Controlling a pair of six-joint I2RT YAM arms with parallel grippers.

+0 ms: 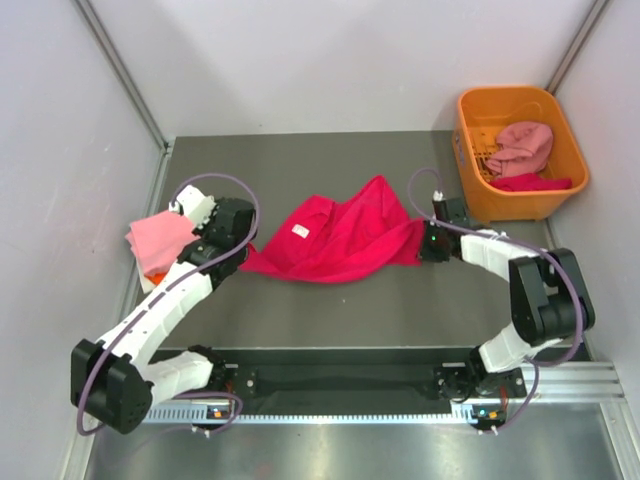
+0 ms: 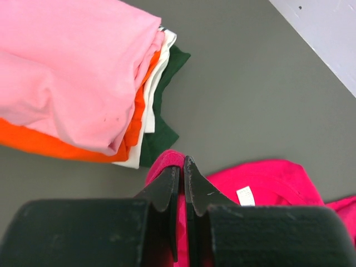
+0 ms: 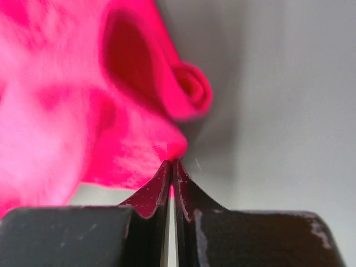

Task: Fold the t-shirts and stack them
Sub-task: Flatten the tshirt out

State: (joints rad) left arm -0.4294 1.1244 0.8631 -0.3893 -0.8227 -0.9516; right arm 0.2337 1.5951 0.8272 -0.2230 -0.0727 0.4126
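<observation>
I will pull my left gripper back over the bare tabletop closer to my base and let go of the held edge, because the crimson-pink t-shirt (image 1: 340, 238) lies crumpled between my grippers.
A large crimson-pink t-shirt (image 1: 340, 238) with a white neck label (image 1: 299, 231) lies crumpled across the middle of the table. My left gripper (image 1: 243, 252) is shut on its left edge (image 2: 167, 160). My right gripper (image 1: 425, 243) is shut on its right edge (image 3: 161, 146). A folded stack (image 1: 158, 243) sits at the left: light pink on top (image 2: 72, 72), then orange (image 2: 33, 143), white (image 2: 157, 72) and dark green (image 2: 162, 105).
An orange plastic basket (image 1: 560, 140) stands at the back right with a dusty pink shirt (image 1: 522, 146) and a crimson cloth (image 1: 530, 183) inside. Grey walls close in the table on the left, back and right.
</observation>
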